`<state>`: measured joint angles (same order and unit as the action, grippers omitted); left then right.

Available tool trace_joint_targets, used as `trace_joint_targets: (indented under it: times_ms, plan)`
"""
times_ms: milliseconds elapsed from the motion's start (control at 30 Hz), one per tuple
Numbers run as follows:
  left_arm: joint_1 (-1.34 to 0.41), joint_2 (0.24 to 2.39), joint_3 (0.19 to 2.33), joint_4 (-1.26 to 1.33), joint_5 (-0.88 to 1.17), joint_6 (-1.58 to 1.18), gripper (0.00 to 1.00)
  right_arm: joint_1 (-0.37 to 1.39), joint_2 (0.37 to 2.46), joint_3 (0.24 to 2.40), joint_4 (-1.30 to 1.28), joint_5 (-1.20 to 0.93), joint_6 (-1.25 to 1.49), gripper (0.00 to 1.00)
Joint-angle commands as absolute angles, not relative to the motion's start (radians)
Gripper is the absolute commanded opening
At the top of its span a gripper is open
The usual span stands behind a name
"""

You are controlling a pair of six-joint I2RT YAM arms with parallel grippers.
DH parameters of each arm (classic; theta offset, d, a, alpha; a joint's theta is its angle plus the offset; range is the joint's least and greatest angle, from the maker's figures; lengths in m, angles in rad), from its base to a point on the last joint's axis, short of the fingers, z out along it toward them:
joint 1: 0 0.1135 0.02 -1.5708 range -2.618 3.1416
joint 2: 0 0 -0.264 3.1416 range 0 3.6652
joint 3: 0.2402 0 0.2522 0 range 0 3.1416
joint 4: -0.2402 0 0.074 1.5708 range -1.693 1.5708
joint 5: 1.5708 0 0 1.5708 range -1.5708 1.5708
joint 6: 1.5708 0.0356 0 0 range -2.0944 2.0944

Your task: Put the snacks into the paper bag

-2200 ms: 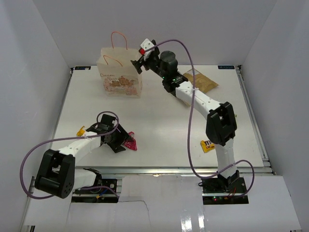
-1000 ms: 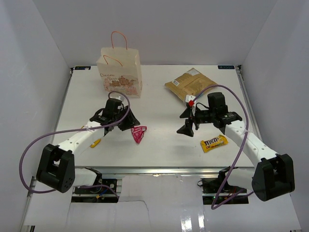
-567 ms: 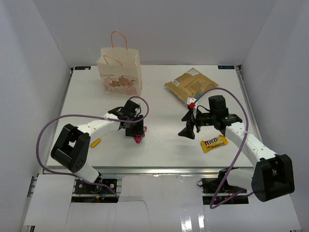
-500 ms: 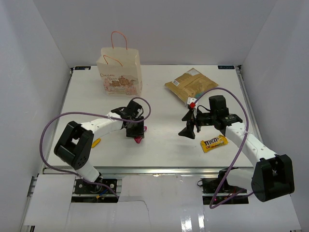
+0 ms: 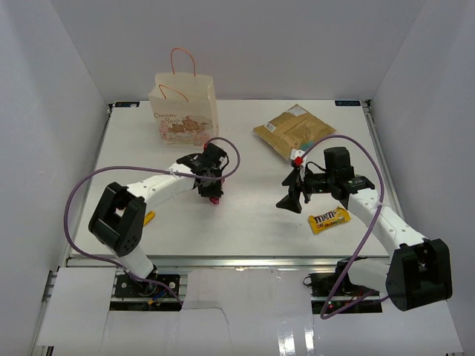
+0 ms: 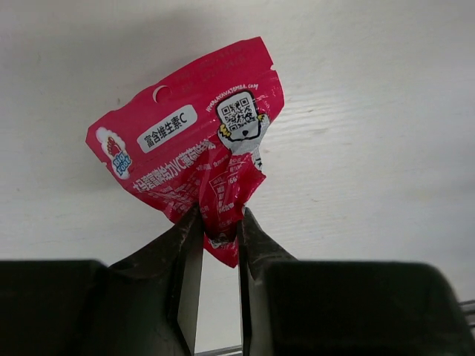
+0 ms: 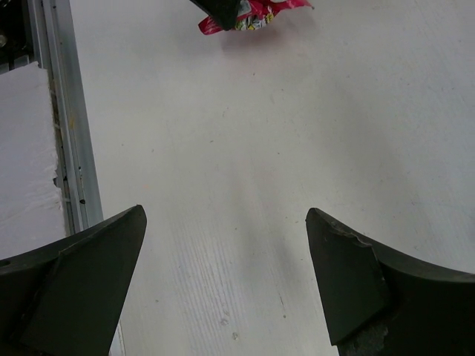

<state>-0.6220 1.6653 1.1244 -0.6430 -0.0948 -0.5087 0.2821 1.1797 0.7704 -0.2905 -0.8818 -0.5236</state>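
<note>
The pink packet point(image 5: 216, 199) next rises outward over the paper bag's open top point(image 5: 179, 84) for my left gripper's release, since that opening lies higher and outward of it.
My left gripper point(image 5: 213, 189) is shut on the lower edge of a small pink packet point(image 5: 216, 199), held just above the table in the middle-left; the left wrist view shows the packet point(image 6: 193, 148) pinched between my fingers point(image 6: 220, 222). The cream paper bag point(image 5: 185, 113) with orange handles stands upright at the back left, apart from it. My right gripper point(image 5: 286, 193) is open and empty over bare table point(image 7: 226, 215). The tan pouch point(image 5: 295, 130) lies at the back right. The yellow M&M's packet point(image 5: 329, 219) lies near my right arm. A yellow-orange packet point(image 5: 148, 218) lies at the front left.
White walls enclose the table on the left, back and right. A metal rail point(image 7: 63, 111) runs along the table's edge. The pink packet point(image 7: 256, 18) and a left fingertip point(image 7: 219, 11) show at the top of the right wrist view.
My left gripper has turned and moved back, towards the bag, carrying the pink packet. The right arm swung from the bag to the table's right side earlier and has since barely moved.
</note>
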Motion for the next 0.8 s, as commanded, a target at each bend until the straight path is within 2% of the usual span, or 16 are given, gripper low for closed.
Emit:
trace_joint_targets:
  times_ms: [0,133,400,700,767]
  plan:
    - [-0.629,1.525,1.256,-0.623,-0.115,-0.465,0.08,0.272,1.154,0.769,-0.293,-0.902,-0.512,0.94]
    - [-0.624,1.514,1.464,-0.623,-0.152,-0.408,0.08,0.262,1.155,0.772,-0.293,-0.897,-0.514,0.94]
    - [-0.491,1.728,2.03,-0.635,-0.163,-0.41,0.08,0.247,1.149,0.77,-0.301,-0.884,-0.518,0.94]
    - [-0.324,1.951,2.25,-0.627,-0.137,-0.456,0.08,0.23,1.138,0.788,-0.345,-0.847,-0.546,0.94]
    - [-0.313,1.976,2.286,-0.626,-0.127,-0.462,0.11,0.221,1.138,0.793,-0.36,-0.819,-0.554,0.94]
